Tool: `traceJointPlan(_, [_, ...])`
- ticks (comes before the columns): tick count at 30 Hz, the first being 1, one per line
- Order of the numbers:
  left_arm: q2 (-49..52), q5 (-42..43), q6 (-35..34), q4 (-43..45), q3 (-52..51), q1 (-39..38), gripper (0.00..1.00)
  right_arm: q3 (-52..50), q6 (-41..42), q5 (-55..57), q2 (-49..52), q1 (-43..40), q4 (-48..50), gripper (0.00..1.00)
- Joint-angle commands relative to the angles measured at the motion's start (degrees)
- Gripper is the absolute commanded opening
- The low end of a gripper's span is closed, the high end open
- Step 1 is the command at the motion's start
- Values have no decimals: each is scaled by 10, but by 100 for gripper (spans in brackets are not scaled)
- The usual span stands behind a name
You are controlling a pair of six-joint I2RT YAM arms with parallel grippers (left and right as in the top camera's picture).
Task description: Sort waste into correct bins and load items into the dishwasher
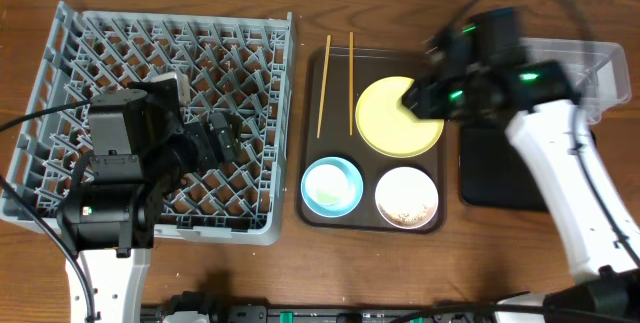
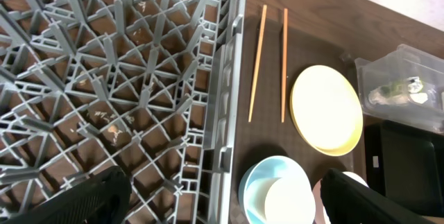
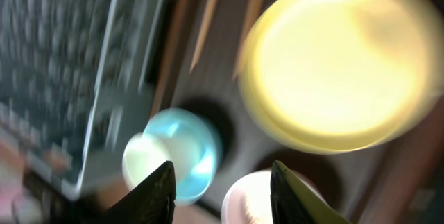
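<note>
My right gripper moves to its left in the overhead view and down onto the cup's rim by the plate next.
The grey dish rack (image 1: pixel 60 83) fills the left; it also shows in the left wrist view (image 2: pixel 139 78). My left gripper (image 1: pixel 225 138) hangs open and empty over the rack's right edge (image 2: pixel 229 203). Two chopsticks (image 1: pixel 324 83) (image 2: pixel 257 64), a yellow plate (image 1: pixel 390 123) (image 2: pixel 326 109), a light-blue bowl (image 1: pixel 331 185) (image 2: pixel 253 182) and a white bowl (image 1: pixel 407 197) with brownish scraps lie on the brown tray. A white round thing (image 2: pixel 288 200) sits inside the blue bowl. My right gripper (image 1: pixel 425 98) is open and empty above the plate (image 3: pixel 222 196). Green-and-white waste (image 2: pixel 399 89) lies in the clear tub (image 2: pixel 368 71).
The brown serving tray (image 1: pixel 370 163) sits between the rack and the bins. The clear tub (image 1: pixel 605 68) is at the back right, partly under my right arm. The black tray (image 1: pixel 495 173) lies in front of it. The right wrist view is blurred.
</note>
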Motion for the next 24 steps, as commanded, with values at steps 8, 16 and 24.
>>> traceJointPlan(8, [-11, -41, 0, -6, 10, 2, 92, -2, -21, 106, 61, 171, -8, 40])
traceJointPlan(16, [-32, -51, 0, -6, 10, 2, 91, -2, 6, 134, 115, 200, 44, 38])
traceJointPlan(24, [-38, -51, 0, -8, 9, 2, 92, -2, -5, 121, 181, 238, 5, 31])
